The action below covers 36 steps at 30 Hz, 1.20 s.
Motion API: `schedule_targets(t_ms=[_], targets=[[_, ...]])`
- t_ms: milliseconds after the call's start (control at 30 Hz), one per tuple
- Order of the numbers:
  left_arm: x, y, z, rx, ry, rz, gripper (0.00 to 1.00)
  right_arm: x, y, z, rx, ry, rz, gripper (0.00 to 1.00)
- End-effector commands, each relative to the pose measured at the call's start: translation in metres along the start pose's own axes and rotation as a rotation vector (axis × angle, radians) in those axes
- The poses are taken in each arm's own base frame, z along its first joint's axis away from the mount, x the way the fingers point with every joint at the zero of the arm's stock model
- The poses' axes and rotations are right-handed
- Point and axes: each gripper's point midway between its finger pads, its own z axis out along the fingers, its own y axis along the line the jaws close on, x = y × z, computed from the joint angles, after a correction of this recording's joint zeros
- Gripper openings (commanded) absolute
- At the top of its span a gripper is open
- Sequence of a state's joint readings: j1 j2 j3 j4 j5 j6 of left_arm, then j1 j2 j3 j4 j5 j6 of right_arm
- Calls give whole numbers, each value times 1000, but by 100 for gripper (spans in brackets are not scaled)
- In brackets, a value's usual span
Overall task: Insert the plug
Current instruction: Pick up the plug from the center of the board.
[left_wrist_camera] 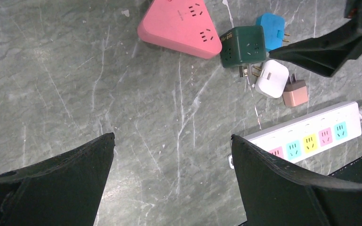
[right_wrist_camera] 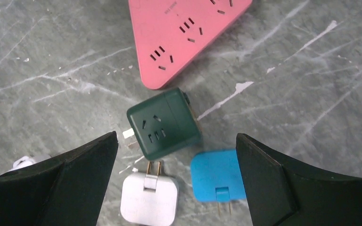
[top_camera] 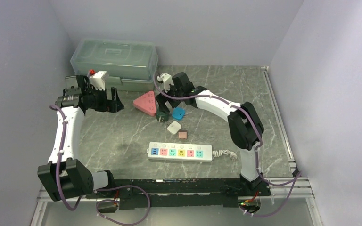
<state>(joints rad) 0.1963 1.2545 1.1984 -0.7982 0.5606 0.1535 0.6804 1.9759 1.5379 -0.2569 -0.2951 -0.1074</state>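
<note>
I next need to move my right gripper down with its fingers on both sides of the green plug (right_wrist_camera: 162, 125), then close them on its opposite sides.
Several plugs lie loose in the middle of the table: a dark green plug (right_wrist_camera: 162, 125), a blue plug (right_wrist_camera: 217, 181), a white plug (right_wrist_camera: 149, 200) and a small tan plug (left_wrist_camera: 295, 92). A white power strip (top_camera: 180, 152) with coloured sockets lies nearer the arm bases. My right gripper (right_wrist_camera: 176, 136) hovers open above the green plug, with the white and blue plugs also between its fingers, touching nothing. My left gripper (left_wrist_camera: 172, 137) is open over bare table to the left of the plugs, holding nothing.
A pink triangular socket block (top_camera: 146, 102) lies just behind the plugs, next to the green one. A translucent green lidded box (top_camera: 115, 61) stands at the back left. The power strip's cord (top_camera: 226, 154) coils at its right end. Walls close in on three sides.
</note>
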Motion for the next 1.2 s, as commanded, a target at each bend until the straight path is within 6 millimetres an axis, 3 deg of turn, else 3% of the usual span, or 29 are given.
schedule_targets(t_ms=[0,233,633,767,900,1033,1167], targets=[[2,-7,1,30,5,25,99,-28,11,7,-68,-67,8,100],[7,-8,6,29,15,33,99,-5,10,29,-29,-11,39,100],[3,-16,-1,39,6,52,99,12,11,51,-47,25,25,100],[3,-20,-4,48,6,58,99,17,9,55,-44,50,30,86],[4,-25,-4,66,12,65,99,17,10,48,-33,40,33,67],[6,-34,-3,98,13,78,99,5,10,32,-5,-16,37,64],[2,-46,-9,133,-9,131,99,-21,15,7,25,-96,102,61]])
